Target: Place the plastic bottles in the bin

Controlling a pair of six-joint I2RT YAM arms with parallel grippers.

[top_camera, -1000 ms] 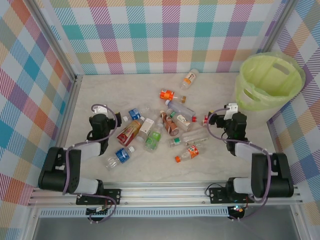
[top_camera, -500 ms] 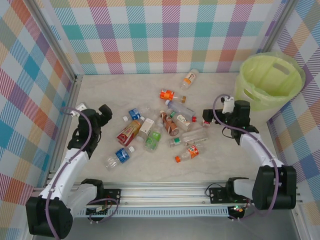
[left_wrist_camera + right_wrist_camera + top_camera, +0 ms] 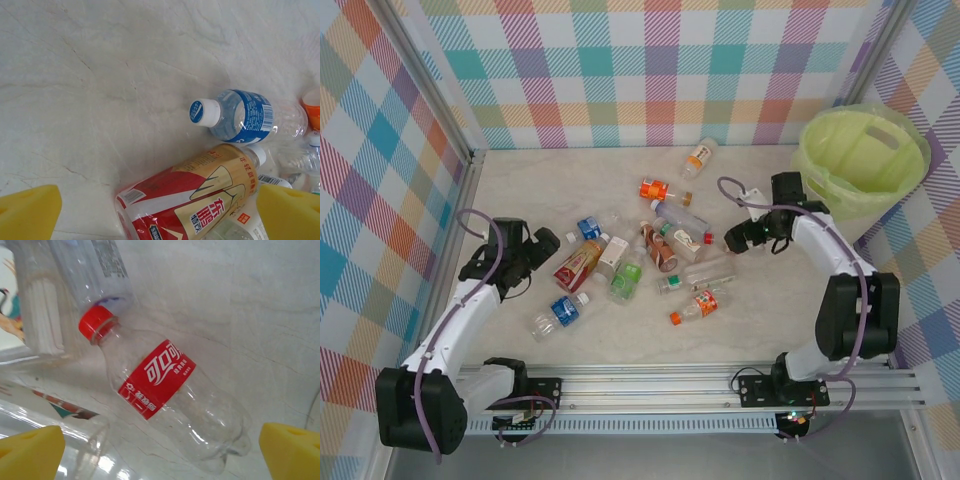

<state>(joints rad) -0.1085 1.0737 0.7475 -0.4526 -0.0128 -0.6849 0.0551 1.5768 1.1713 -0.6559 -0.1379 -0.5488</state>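
My right gripper should next turn its open fingers to straddle the bottle's red label (image 3: 157, 379), since the clear bottle lies slantwise below, then lower them to close there.
Several plastic bottles lie in a loose heap at the table's middle. My left gripper (image 3: 548, 243) (image 3: 160, 215) is open, its yellow pads either side of a red-and-gold-labelled bottle (image 3: 195, 195) (image 3: 578, 265) without touching it. A blue-labelled bottle (image 3: 245, 117) (image 3: 588, 228) lies just beyond. My right gripper (image 3: 730, 238) (image 3: 160, 450) is also open, hovering over a clear bottle with a red label and red cap (image 3: 160, 380). The bin (image 3: 825, 205), lined in lime green, stands at the far right, behind the right arm.
More bottles lie around: orange-labelled ones (image 3: 700, 157) (image 3: 657, 189) at the back, a green one (image 3: 625, 281), a blue one (image 3: 558, 312) and an orange-red one (image 3: 700, 305) nearer me. Checked walls close off three sides. A metal rail (image 3: 650, 385) runs along the near edge.
Both arms have unfolded from their rest pose. The left gripper swung out and came in beside the red-and-gold bottle. The right gripper reached left and farther over the red-labelled bottle. No bottle moved.
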